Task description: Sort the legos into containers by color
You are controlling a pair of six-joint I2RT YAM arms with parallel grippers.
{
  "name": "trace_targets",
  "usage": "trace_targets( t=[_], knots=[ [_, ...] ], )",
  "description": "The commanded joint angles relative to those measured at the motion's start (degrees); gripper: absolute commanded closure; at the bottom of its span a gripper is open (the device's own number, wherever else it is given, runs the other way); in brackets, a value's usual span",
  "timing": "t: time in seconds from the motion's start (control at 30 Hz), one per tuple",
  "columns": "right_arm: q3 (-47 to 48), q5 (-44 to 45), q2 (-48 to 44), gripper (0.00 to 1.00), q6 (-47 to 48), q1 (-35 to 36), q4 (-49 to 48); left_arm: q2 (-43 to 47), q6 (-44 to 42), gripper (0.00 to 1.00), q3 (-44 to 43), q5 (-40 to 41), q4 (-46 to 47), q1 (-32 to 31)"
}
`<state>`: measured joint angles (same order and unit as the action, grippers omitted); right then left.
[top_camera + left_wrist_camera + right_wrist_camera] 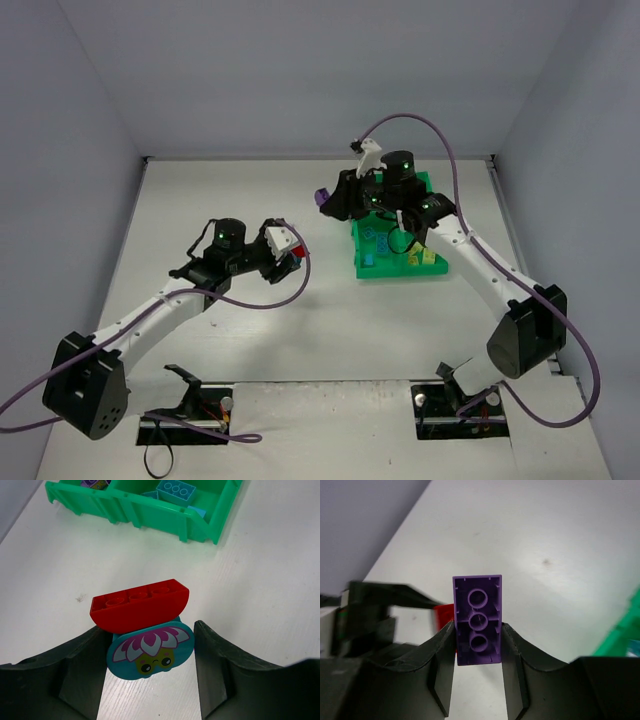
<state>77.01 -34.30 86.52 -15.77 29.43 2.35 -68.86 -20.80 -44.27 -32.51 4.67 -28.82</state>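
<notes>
My right gripper moves toward the right in the top view and down over the tray's far section next, where a purple brick already lies.
My left gripper (pixel 287 250) is shut on a red curved brick (pixel 139 604) stacked on a teal flower-face piece (pixel 150 650), held just left of the green tray (pixel 362 268). My right gripper (pixel 325 198) is shut on a purple brick (pixel 477 620), end up, above the table by the tray's far left corner. In the left wrist view the tray (pixel 150 512) holds a blue brick (pixel 175 490) and a purple one (pixel 95 483). The top view shows yellow-green bricks (pixel 425 258) in the near right compartment.
The right arm lies over the tray's far compartments and hides them. The left arm (pixel 365 620) and the red brick (pixel 442 616) show behind the purple brick in the right wrist view. Grey walls enclose the white table on three sides.
</notes>
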Motion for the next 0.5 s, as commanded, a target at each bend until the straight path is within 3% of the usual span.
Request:
trace_targets(
  t=[0.0,0.2,0.47],
  knots=[
    [0.68,14.42,-0.13,0.99,1.36,-4.28,-3.05,3.11,0.49,1.0,-1.87,-0.53,4.74,-0.01],
    [5.59,31.37,7.86,0.96,1.0,-10.27,-3.93,7.59,1.9,1.0,-1.17,-0.71,2.72,0.08],
    [16.23,34.13,24.28,0.85,2.23,-11.94,-4.37,12.69,2.43,1.0,0.68,-0.89,0.08,0.08]
  ],
)
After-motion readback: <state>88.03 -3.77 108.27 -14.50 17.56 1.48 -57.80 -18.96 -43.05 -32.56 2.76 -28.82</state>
